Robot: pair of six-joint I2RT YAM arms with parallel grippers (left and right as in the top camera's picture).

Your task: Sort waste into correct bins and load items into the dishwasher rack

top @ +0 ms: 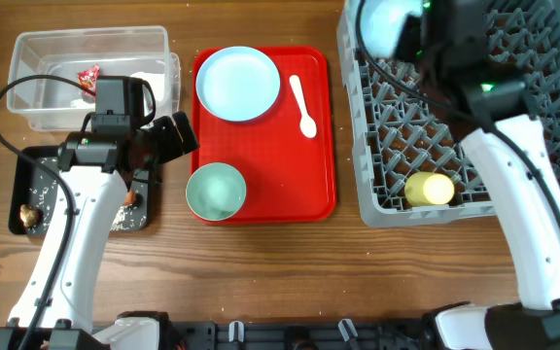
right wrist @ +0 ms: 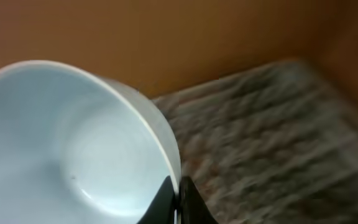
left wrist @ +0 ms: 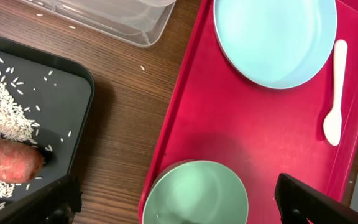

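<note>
The robot's right gripper will swing toward the red serving tray next, turning the bowl and lowering it into the rack's far corner, clear of the yellow cup.
My right gripper (right wrist: 178, 200) is shut on the rim of a pale blue-green bowl (right wrist: 67, 143) and holds it over the far left corner of the grey dishwasher rack (top: 533, 185); the bowl also shows in the overhead view (top: 389, 24). A yellow cup (top: 429, 189) lies in the rack. My left gripper (left wrist: 179, 202) is open to the left of the second bowl (left wrist: 196, 194) on the red serving tray (top: 309, 165). The plate (top: 238, 83) and white spoon (top: 303, 105) lie on that tray. The black tray (left wrist: 73, 93) holds rice (left wrist: 5, 106) and the sweet potato (left wrist: 8, 163). The clear tub (top: 27, 49) holds the red wrapper (top: 88, 80).
A small brown lump (top: 29, 214) sits at the black tray's front left corner. Bare wooden table (top: 290, 272) lies in front of the trays and rack. My left arm (top: 76, 233) stretches over the black tray.
</note>
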